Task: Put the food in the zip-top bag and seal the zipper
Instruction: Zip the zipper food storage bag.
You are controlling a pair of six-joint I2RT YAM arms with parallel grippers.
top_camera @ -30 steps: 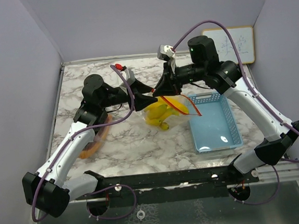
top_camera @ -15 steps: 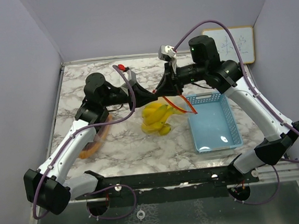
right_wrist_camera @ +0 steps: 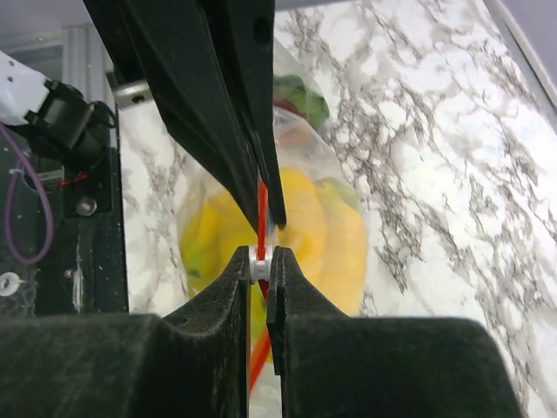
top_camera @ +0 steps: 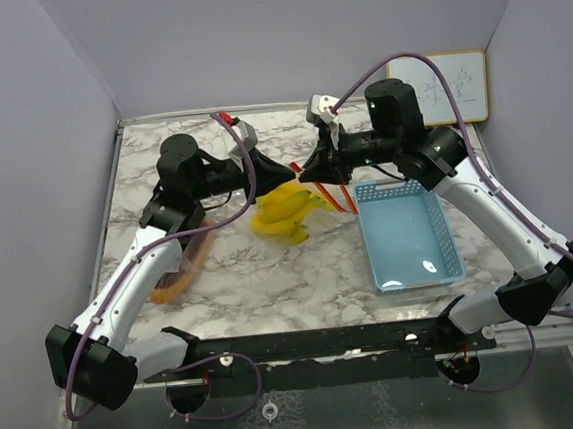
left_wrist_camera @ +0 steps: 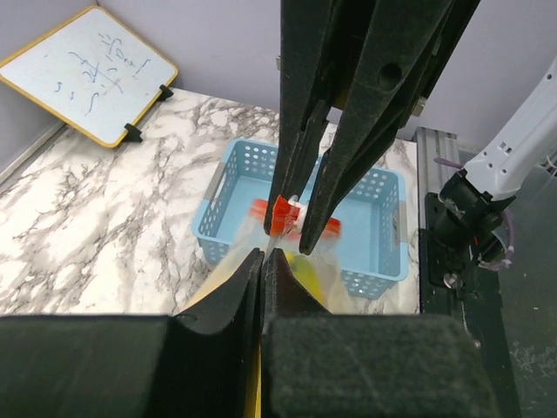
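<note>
The zipper's loose end (top_camera: 342,208) lies to the right of my right gripper in the top view, and the zipper's sides are still apart. I will pull the slider there and release it.
The clear zip-top bag (top_camera: 283,216) hangs between my two grippers above the middle of the table, its lower part near the marble. The food shows through it: yellow bananas (right_wrist_camera: 324,233) with green tips. My left gripper (left_wrist_camera: 264,258) is shut on the bag's top edge (left_wrist_camera: 233,261). Right against it, my right gripper (right_wrist_camera: 259,265) is shut on the white zipper slider (right_wrist_camera: 258,264) riding the red zipper strip (right_wrist_camera: 262,202). In the top view the left gripper (top_camera: 291,173) and right gripper (top_camera: 313,170) meet tip to tip, and a loose end of the red zipper (top_camera: 344,198) trails to the right.
A light blue plastic basket (top_camera: 439,236) stands to the right of the bag, with nothing showing in it. An orange-rimmed round object (top_camera: 185,267) lies partly under the left arm. A small whiteboard (top_camera: 448,86) leans on the back right wall.
The left gripper shut on the bag's top edge. The bag moved left and back, and the red zipper mouth that stretched toward the basket has drawn in.
</note>
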